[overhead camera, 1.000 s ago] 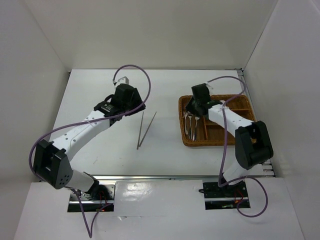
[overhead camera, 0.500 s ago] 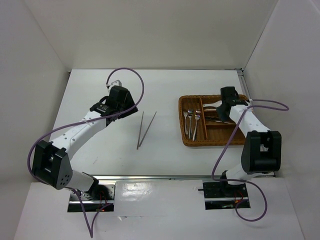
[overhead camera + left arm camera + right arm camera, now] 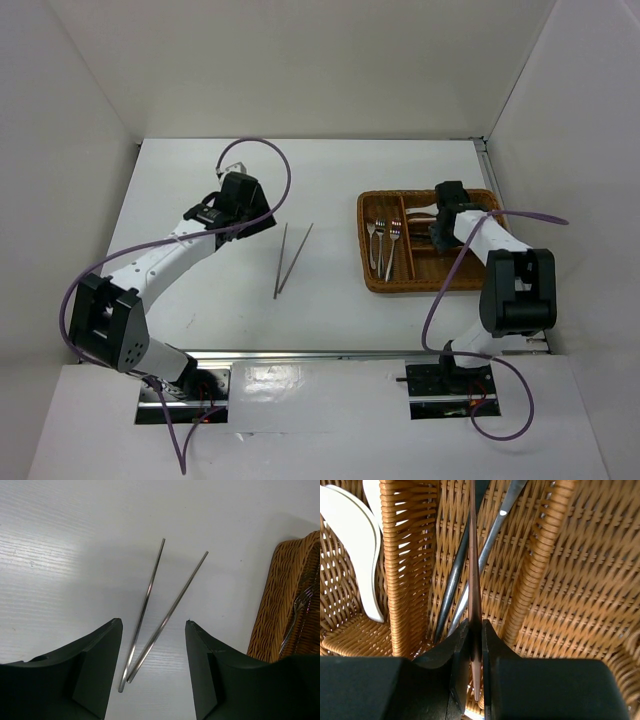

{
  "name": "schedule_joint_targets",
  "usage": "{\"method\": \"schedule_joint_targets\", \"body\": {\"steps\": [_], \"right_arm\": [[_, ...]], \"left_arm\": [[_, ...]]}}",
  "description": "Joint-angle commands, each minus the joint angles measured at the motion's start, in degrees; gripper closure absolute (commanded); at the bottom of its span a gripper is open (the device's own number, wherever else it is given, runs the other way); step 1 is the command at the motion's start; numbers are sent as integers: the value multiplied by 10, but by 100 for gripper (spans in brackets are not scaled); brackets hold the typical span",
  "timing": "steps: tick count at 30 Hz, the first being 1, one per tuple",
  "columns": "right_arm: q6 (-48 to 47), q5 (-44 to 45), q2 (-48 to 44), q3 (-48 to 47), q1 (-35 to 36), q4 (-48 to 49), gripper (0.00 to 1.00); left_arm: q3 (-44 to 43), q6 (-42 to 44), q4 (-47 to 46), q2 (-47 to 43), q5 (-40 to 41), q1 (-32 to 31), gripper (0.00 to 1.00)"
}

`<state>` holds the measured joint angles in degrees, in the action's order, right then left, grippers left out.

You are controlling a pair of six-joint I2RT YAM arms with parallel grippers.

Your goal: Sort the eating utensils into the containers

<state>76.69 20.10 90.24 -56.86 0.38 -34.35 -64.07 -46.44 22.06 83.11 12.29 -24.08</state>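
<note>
My left gripper has the far half of the nearer grey stick, where the V opens, below it and to its right in the top view. I will move the gripper across and down onto that half.
Two thin grey metal sticks (image 3: 290, 258) lie crossed in a narrow V on the white table; in the left wrist view they (image 3: 150, 587) lie just ahead of my open, empty left gripper (image 3: 152, 622), which hovers to their left (image 3: 262, 220). My right gripper (image 3: 472, 630) is shut on a thin brown stick (image 3: 474, 580) and holds it over a narrow compartment of the brown wicker tray (image 3: 375, 280). That compartment holds a dark stick (image 3: 452, 590) and a silver one (image 3: 487, 545). Silver forks (image 3: 385, 240) lie in the tray's left compartment, and white spoons (image 3: 350, 540) in the one beside the sticks.
The tray sits at the right of the table, close to the right wall. White walls enclose the table on three sides. Purple cables loop over both arms, one (image 3: 520, 215) above the tray's right part.
My right gripper has moved from over the forks at the tray's left to the tray's middle-right part. My left gripper has drawn back slightly to the left.
</note>
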Motion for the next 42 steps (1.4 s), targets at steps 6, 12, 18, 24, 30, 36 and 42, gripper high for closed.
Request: {"method": "schedule_joint_targets", "body": {"steps": [6,12,18,24,30,36,42], "right_arm": [[-36,-23,5,-30,2,43,73],[-82,-54,-31,-31,2,63,49],[-156,-94,-38,-64,2,33,44],[-245,-131,-87,-16,42,144,44],[-273,-143,-93,-4,60,158,44],[-290,-153,-93,-4,60,158,44],[-295,-154,-110,7,60,164,44]], "left_arm": [[7,18,-15,12,-7,9,33],[7,61,-32,42,-33,9,33],[7,159,-65,83,-48,-4,35],[-19,177,-60,152,-10,-21,38],[-31,172,-48,183,9,-48,39],[-37,161,-19,212,33,-65,44],[-55,141,17,241,43,-70,51]]}}
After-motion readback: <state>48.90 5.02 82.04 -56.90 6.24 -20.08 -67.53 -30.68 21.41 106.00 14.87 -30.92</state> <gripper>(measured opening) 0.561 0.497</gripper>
